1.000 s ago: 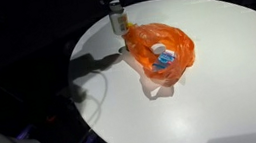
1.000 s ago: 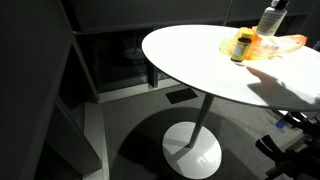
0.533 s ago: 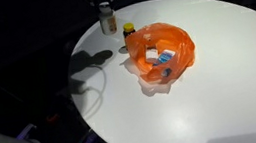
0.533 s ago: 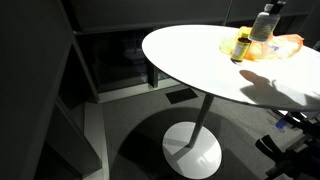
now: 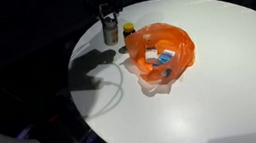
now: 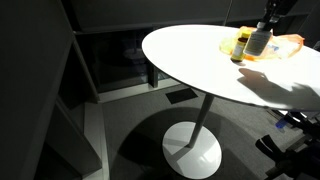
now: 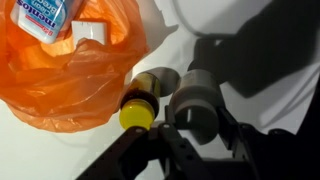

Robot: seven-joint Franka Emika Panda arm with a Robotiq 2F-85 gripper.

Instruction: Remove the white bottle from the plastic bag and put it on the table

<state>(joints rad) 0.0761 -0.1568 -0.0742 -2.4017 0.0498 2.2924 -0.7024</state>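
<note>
The gripper lowers the white bottle onto the bare tabletop (image 5: 119, 52) beside the yellow-capped bottle next and releases it. That clear spot lies below my gripper.
My gripper (image 5: 108, 12) is shut on the white bottle (image 5: 110, 31), a pale bottle with a grey cap, and holds it upright. The bottle is outside the orange plastic bag (image 5: 160, 49), low over the round white table (image 5: 220, 79) near its edge. I cannot tell whether its base touches the table. It also shows in an exterior view (image 6: 259, 40). In the wrist view its grey cap (image 7: 195, 100) sits between my fingers (image 7: 200, 132), beside the bag (image 7: 60, 80).
A small bottle with a yellow cap (image 5: 128, 29) stands right next to the held bottle, also visible in the wrist view (image 7: 137, 114). The bag holds a blue-and-white packet (image 5: 163, 56) and a white item. The table edge drops off close behind the gripper.
The gripper has carried the bottle away from above the bag toward the table edge and lowered it beside the yellow-capped bottle.
</note>
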